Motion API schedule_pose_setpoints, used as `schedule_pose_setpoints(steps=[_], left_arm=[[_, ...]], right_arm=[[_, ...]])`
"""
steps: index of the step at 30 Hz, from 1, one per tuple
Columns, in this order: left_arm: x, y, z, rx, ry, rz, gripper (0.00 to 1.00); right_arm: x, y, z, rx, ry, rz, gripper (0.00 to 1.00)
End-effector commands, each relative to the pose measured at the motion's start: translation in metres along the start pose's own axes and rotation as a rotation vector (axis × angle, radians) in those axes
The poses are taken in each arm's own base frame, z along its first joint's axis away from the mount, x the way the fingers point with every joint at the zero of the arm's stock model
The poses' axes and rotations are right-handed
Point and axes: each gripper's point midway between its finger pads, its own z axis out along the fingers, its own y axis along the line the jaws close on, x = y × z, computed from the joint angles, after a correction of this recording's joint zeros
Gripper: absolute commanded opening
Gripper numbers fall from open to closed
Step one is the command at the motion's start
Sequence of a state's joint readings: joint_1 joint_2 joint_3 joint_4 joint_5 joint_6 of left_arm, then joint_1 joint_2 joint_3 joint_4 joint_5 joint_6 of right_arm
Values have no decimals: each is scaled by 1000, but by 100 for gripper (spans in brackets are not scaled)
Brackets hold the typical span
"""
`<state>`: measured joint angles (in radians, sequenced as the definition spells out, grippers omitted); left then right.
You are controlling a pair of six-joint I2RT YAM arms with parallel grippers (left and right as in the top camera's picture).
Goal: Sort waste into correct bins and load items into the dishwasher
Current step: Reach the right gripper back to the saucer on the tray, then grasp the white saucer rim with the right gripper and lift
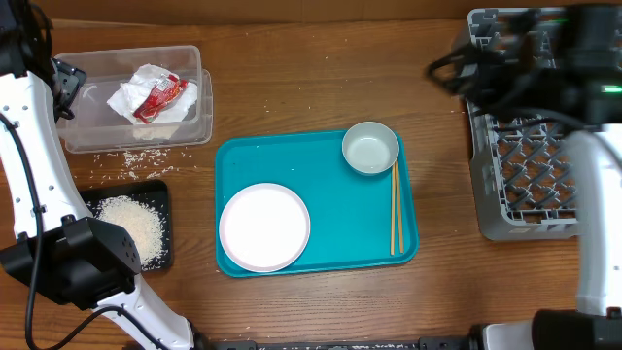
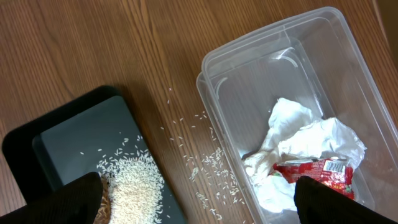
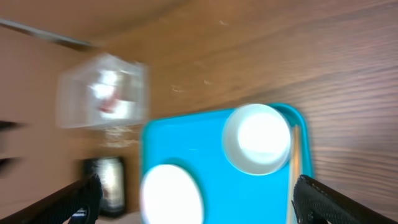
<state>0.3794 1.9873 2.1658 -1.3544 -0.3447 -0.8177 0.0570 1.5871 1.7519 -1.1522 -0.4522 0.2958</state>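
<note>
My right gripper will next move from the rack [image 1: 525, 175] down toward the teal tray, onto the white cup's rim away from the chopsticks, where the bare tray leaves room.
The clear tub [image 1: 190, 58] at the back left holds crumpled white napkins [image 2: 298, 134] and a red wrapper [image 1: 155, 97]. The black tray [image 1: 155, 194] in front of it holds a pile of white rice [image 1: 134, 226]. A white plate [image 1: 264, 227], a white cup [image 1: 370, 148] and wooden chopsticks [image 1: 396, 209] lie on the teal tray [image 1: 321, 165]. The grey dish rack [image 1: 525, 175] stands at the right. My left gripper [image 2: 199, 208] is open and empty above the gap between tub and black tray. My right gripper [image 3: 199, 205] is open and empty, high up near the rack. Its view is blurred.
Loose rice grains [image 1: 131, 160] lie scattered on the wooden table between the tub and the black tray. My right arm [image 1: 544, 58] hangs over the rack's back part. My left arm [image 1: 39, 165] runs along the table's left edge.
</note>
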Motion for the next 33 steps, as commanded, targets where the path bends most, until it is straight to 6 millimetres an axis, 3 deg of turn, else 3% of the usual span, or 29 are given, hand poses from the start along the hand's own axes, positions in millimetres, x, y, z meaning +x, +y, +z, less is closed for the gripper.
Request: schedule_pose_setpoints(steps=[1,3,4,6,7,9,14,16,20,25,33], left_arm=[[-3,2,-12,10,-28,-22,100],[-3,2,-12,10,-28,-22,100],[-3,2,-12,10,-28,-22,100],[-3,2,-12,10,-28,-22,100],[-3,2,-12,11,-28,-22,100],[-3,2,-12,10,-28,-22,100],[-3,2,-12,10,-28,-22,100],[-3,2,-12,10,-28,-22,100],[-3,2,-12,10,-28,-22,100],[-3,2,-12,11,-28,-22,100],[-3,2,-12,11,-28,-22,100]], right_arm=[[8,-37,36,403,-50,-19,100],[23,-24,66,407,-1,-57,100],[37,-13,95,396,50,-90,100],[53,-5,131,392,105,-133,98],[60,-3,145,393,128,-149,95],[76,-1,175,402,173,-179,75],[109,-13,233,454,244,-206,65],[116,-22,241,501,249,-187,57],[127,-30,252,522,282,-194,55],[130,-32,251,531,296,-192,43],[152,-46,255,562,328,-167,39]])
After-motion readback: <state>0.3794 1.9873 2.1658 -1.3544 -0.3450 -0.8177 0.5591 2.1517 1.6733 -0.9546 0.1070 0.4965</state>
